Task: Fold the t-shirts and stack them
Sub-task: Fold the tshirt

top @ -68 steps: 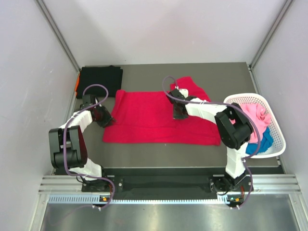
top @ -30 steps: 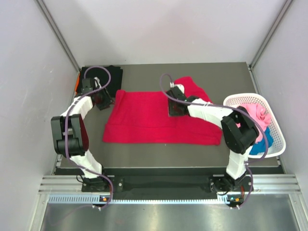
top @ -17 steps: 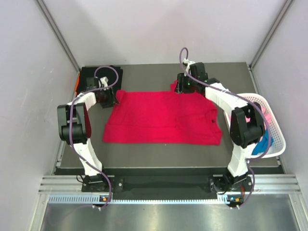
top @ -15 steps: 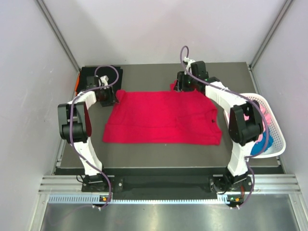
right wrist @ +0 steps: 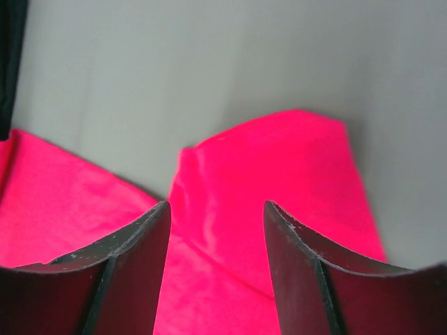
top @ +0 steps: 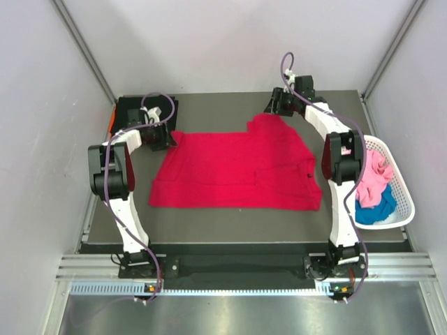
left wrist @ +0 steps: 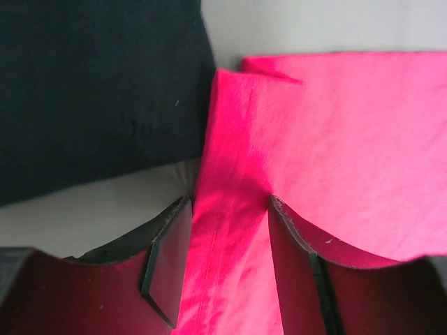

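My right gripper is above the red sleeve's far corner (top: 278, 117) (right wrist: 325, 130), which lies toward the right in the wrist view below my fingers, so it will go down that way onto the corner.
A bright red t-shirt (top: 237, 167) lies spread flat in the middle of the table. My left gripper (top: 167, 139) is low over its back-left corner, jaws open, and the red hem (left wrist: 230, 209) runs between the fingers (left wrist: 167, 258). My right gripper (top: 273, 107) is open at the back, just beyond the red sleeve (top: 269, 124). In the right wrist view that sleeve (right wrist: 272, 181) lies flat below the gripper (right wrist: 216, 216). A folded black t-shirt (top: 144, 109) sits at the back left, also seen beside the red one (left wrist: 98, 91). An orange edge (top: 112, 120) peeks out beside it.
A white lattice basket (top: 407, 199) stands at the right table edge, holding a pink shirt (top: 374, 167) and a blue one (top: 377, 207). Grey walls and metal posts close in the table (top: 216, 105) on three sides.
The right gripper opened over the middle of the red shirt and pulled away to the back right, toward the far edge. The left gripper moved to the shirt's back-left corner.
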Tool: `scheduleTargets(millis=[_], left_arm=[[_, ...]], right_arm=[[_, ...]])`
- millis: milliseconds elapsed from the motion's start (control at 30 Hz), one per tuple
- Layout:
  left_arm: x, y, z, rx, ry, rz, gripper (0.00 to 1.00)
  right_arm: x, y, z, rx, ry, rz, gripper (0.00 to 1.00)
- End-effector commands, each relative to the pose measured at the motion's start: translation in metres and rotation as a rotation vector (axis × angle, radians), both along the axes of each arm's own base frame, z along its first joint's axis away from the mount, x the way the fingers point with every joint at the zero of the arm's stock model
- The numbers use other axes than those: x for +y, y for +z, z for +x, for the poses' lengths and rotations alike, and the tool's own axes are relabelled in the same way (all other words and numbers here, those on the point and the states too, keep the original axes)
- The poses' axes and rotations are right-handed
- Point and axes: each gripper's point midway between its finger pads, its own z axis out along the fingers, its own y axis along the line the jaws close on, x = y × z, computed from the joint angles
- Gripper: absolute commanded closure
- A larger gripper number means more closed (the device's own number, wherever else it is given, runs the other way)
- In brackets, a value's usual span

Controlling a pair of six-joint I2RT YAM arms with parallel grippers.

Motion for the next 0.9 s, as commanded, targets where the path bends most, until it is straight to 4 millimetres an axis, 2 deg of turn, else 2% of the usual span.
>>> scheduleTargets(millis=[0, 33, 200, 233, 267, 333, 633, 867], left_arm=[[-0.005, 0.021, 0.025, -0.108, -0.043, -0.033, 0.47], [-0.006, 0.022, 0.026, -0.111, -0.046, -0.036, 0.47], [-0.003, 0.021, 0.032, -0.122, -0.033, -0.021, 0.48], [-0.002, 0.021, 0.033, -0.125, -0.032, -0.015, 0.48], [0.001, 0.022, 0.035, -0.127, -0.024, -0.005, 0.48], [0.002, 0.022, 0.037, -0.130, -0.020, 0.005, 0.48], [0.003, 0.026, 0.046, -0.144, -0.026, 0.019, 0.48], [-0.001, 0.018, 0.049, -0.126, -0.046, 0.019, 0.52]], right_arm=[[-0.009, 0.016, 0.017, -0.038, 0.005, 0.046, 0.44], [-0.012, 0.008, 0.020, -0.028, 0.001, 0.050, 0.44], [-0.029, -0.004, 0.035, -0.057, -0.025, 0.050, 0.44], [-0.029, -0.017, 0.036, -0.037, -0.031, 0.049, 0.44], [-0.033, -0.014, 0.043, -0.049, -0.049, 0.047, 0.44], [-0.036, -0.031, 0.048, -0.017, -0.071, 0.058, 0.44], [-0.032, -0.047, 0.068, -0.063, -0.088, 0.106, 0.44], [-0.027, -0.048, 0.076, -0.092, -0.091, 0.136, 0.40]])
